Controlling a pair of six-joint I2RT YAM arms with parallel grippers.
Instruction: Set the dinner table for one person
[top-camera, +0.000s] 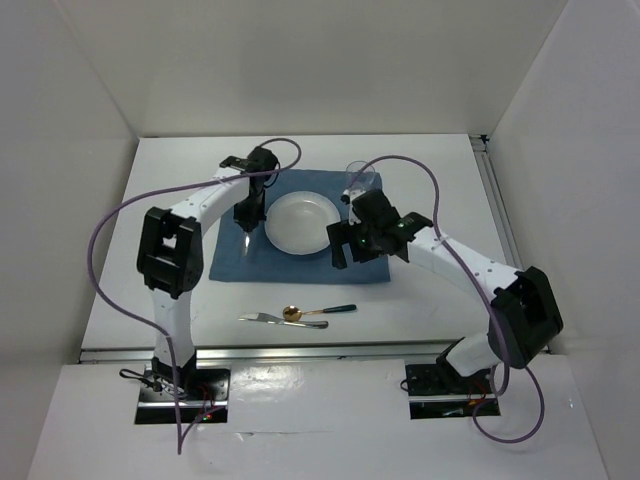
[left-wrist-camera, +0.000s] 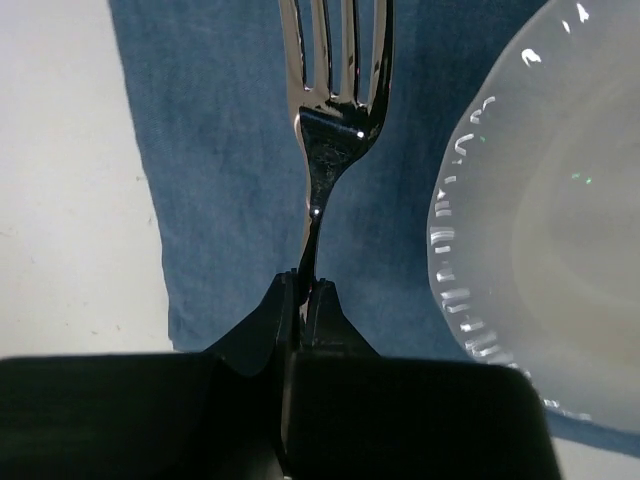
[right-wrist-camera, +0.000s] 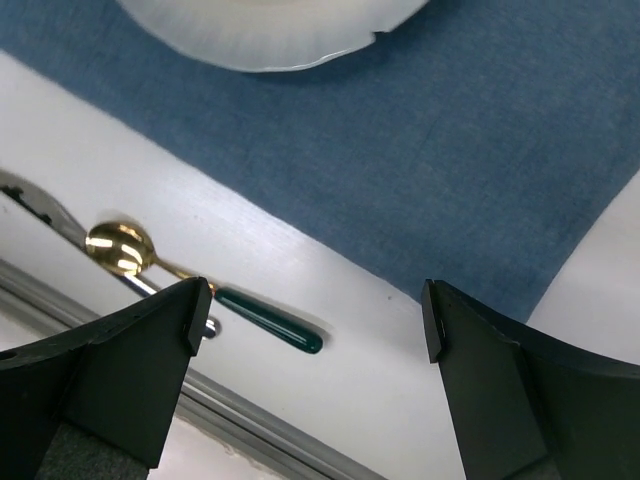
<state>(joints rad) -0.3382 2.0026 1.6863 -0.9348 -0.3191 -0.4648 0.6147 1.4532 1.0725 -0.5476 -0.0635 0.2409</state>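
Observation:
My left gripper lowers toward the placemat and opens beside the plate next, since the silver fork is already over the bare part of the placemat there (top-camera: 243, 237) (left-wrist-camera: 306, 215).
The dinner table (top-camera: 430, 170) is a white top with white walls. A blue placemat (top-camera: 228, 262) lies on it with a white plate (top-camera: 300, 222) in its middle. My left gripper (top-camera: 246, 226) is shut on a silver fork (top-camera: 246, 244), held over the mat's left part beside the plate. In the left wrist view the fork (left-wrist-camera: 335, 120) stretches away from my jaws over the mat (left-wrist-camera: 220, 200), tines far, with the plate (left-wrist-camera: 545, 220) to its right. My right gripper (top-camera: 338, 250) is open and empty over the mat's front right edge (right-wrist-camera: 450, 150).
A gold-bowled spoon with a green handle (top-camera: 322, 310) and a silver utensil (top-camera: 275, 320) lie near the front edge; the spoon also shows in the right wrist view (right-wrist-camera: 265, 320). A clear glass (top-camera: 360, 178) stands on the mat's back right corner. A metal rail (top-camera: 300, 350) borders the front.

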